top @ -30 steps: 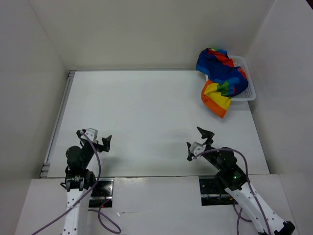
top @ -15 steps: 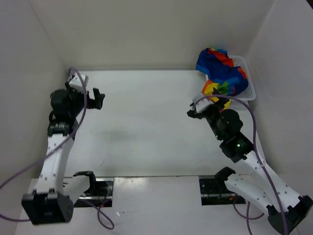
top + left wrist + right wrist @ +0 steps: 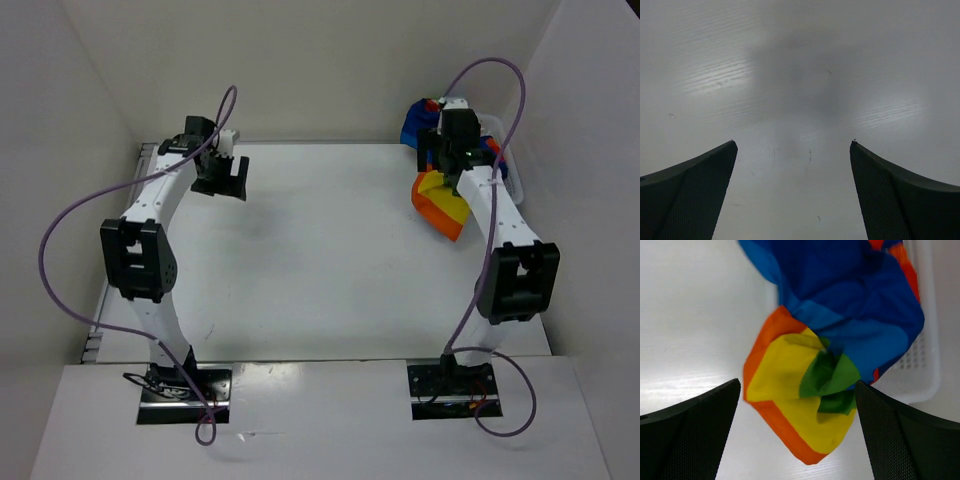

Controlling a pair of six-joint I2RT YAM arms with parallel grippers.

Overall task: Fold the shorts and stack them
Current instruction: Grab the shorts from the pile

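I need to move my right gripper down and to the right in the top view next, around the shorts' blue fold in the basket. The gripper's open fingers are above it.
The shorts point(image 3: 441, 203) are a crumpled heap of rainbow-striped cloth at the far right, spilling from a white mesh basket point(image 3: 512, 188) onto the table. In the right wrist view the shorts point(image 3: 840, 315) show blue folds on top, with a green, yellow and orange flap hanging over the table. My right gripper point(image 3: 447, 160) hangs open high above that flap, its jaws point(image 3: 797, 382) spread on either side of the yellow and green part, with nothing held. My left gripper point(image 3: 222, 183) stands open over bare table at the far left, and nothing lies between its fingers point(image 3: 793, 142).
The white basket point(image 3: 927, 365) sits in the far right corner against the walls. White walls close in the table at the back and on both sides. A grey rail point(image 3: 125, 235) runs along the table's left edge. Both arm bases sit at the near edge.
Both arms have swung from the near edge out to the far side: the left to the far left of the table, the right over the shorts. Both grippers stayed open.
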